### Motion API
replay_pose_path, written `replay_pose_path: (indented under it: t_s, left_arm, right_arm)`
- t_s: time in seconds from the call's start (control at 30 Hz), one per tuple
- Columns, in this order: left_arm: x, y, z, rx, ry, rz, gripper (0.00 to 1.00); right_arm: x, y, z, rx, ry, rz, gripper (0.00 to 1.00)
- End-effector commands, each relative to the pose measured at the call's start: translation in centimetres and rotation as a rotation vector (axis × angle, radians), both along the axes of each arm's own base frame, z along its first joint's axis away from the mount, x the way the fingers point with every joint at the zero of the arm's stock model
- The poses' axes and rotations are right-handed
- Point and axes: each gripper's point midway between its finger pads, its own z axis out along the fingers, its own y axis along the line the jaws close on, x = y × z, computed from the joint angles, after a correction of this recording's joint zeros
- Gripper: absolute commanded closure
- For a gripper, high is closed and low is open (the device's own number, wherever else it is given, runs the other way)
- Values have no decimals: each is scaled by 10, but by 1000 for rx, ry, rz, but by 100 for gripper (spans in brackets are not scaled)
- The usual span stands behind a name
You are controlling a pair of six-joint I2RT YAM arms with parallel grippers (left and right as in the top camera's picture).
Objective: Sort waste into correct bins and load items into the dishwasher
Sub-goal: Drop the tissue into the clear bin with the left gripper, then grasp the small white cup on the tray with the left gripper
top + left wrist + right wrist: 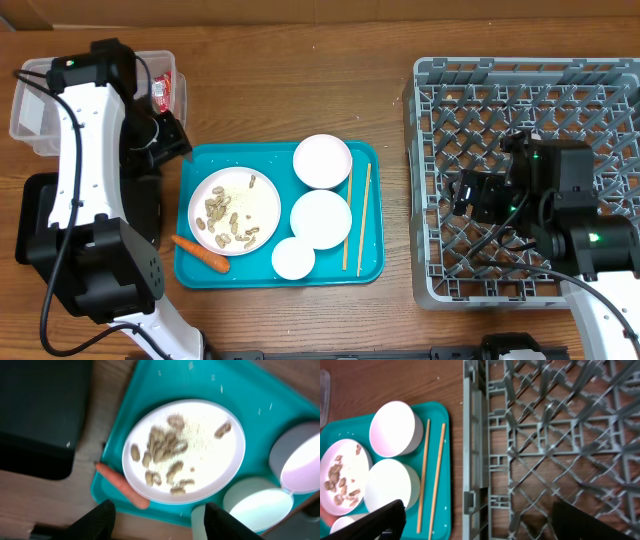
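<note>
Next, the left gripper moves back across the plate, down onto the plate-side rim, since the small white cup is below it, to its right in the overhead view.
The red wrapper lies in the clear tub at the back left. My left gripper hangs open and empty just off the teal tray's left corner. In the left wrist view this gripper looks down on the white plate with peanut shells and on the carrot. On the tray also lie two bowls, a cup and chopsticks. My right gripper hangs open over the grey dish rack, its left rim below it.
The black tray sits at the left edge, largely under my left arm. The teal tray holds all the dishes. Small white specks dot the teal tray. Bare wooden table lies between the tray and the rack.
</note>
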Motion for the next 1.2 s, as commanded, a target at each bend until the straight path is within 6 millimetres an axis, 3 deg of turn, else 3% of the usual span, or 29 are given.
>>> replay_pose_path:
  t_s: [0.0,0.1,0.2,0.33,0.4,0.57,0.73,0.83,0.9,1.03,1.1,1.17]
  left_arm:
    - [-9,-12,7,-12,11,-117,41]
    - [-15,-21,16,0,2,-146,41]
    - [-27,-43,33,8,-51,-214,42]
    - [-60,-95,44,5,-112,-364,39]
    - [-78,-116,33,1,-88,-421,38]
    - [-124,-153,-29,16,59,-532,40]
    - [-137,-159,-68,24,80,-539,43]
    - [-132,-161,-88,18,42,-538,68]
    - [-129,-162,-93,15,22,-538,77]
    - [-128,-163,-93,15,21,-531,83]
    - [-128,-163,-93,15,20,-531,94]
    - [-131,-162,-93,13,32,-530,96]
  right_arm:
    - [2,11,16,51,-1,39,7]
    - [-1,21,28,46,5,82,7]
    - [1,38,41,48,-12,141,1]
    - [4,39,42,41,-17,146,0]
    - [4,38,41,32,-19,140,0]
    - [3,37,40,28,-13,137,0]
    - [2,33,38,11,-4,126,0]
    - [2,33,38,11,-4,126,0]
    - [1,33,38,11,1,126,0]
    - [0,32,37,8,6,125,0]
    - [0,32,37,8,7,125,0]
    - [0,32,36,7,9,124,0]
